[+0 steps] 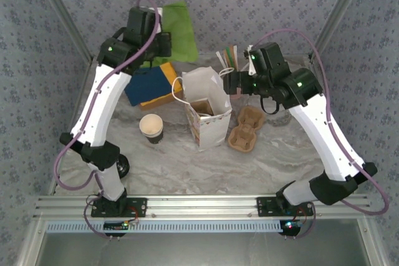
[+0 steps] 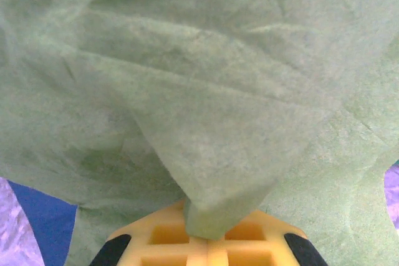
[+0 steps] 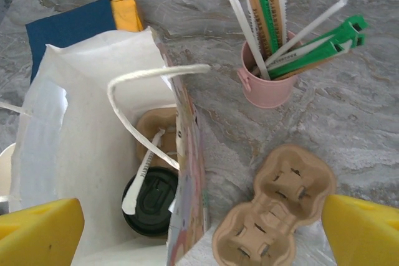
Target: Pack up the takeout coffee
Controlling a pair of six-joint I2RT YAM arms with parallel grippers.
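My left gripper swings the green cloth back toward the empty carrier next, over the white paper bag's opening [image 1: 206, 94], which stands open there. Then it lets go of the cloth.
The takeout coffee [image 3: 149, 200], a cup with a round black lid, stands inside the white paper bag [image 3: 81, 123] in a brown carrier, with a paper-wrapped straw lying across its lid. My right gripper [image 3: 201, 235] hovers open above the bag's right wall with nothing between its yellow fingers. In the top view the right gripper [image 1: 232, 82] is just right of the bag [image 1: 206, 107]. My left gripper [image 2: 207, 238] is shut on a fold of green cloth [image 2: 206, 91], at the back left of the table [image 1: 161, 32].
A lidless black-sleeved cup [image 1: 151, 128] stands left of the bag. An empty cardboard cup carrier [image 3: 274, 210] lies right of it. A pink pot of straws [image 3: 268, 85] stands behind. A blue and yellow flat item [image 1: 153, 85] lies near the green cloth [image 1: 177, 23].
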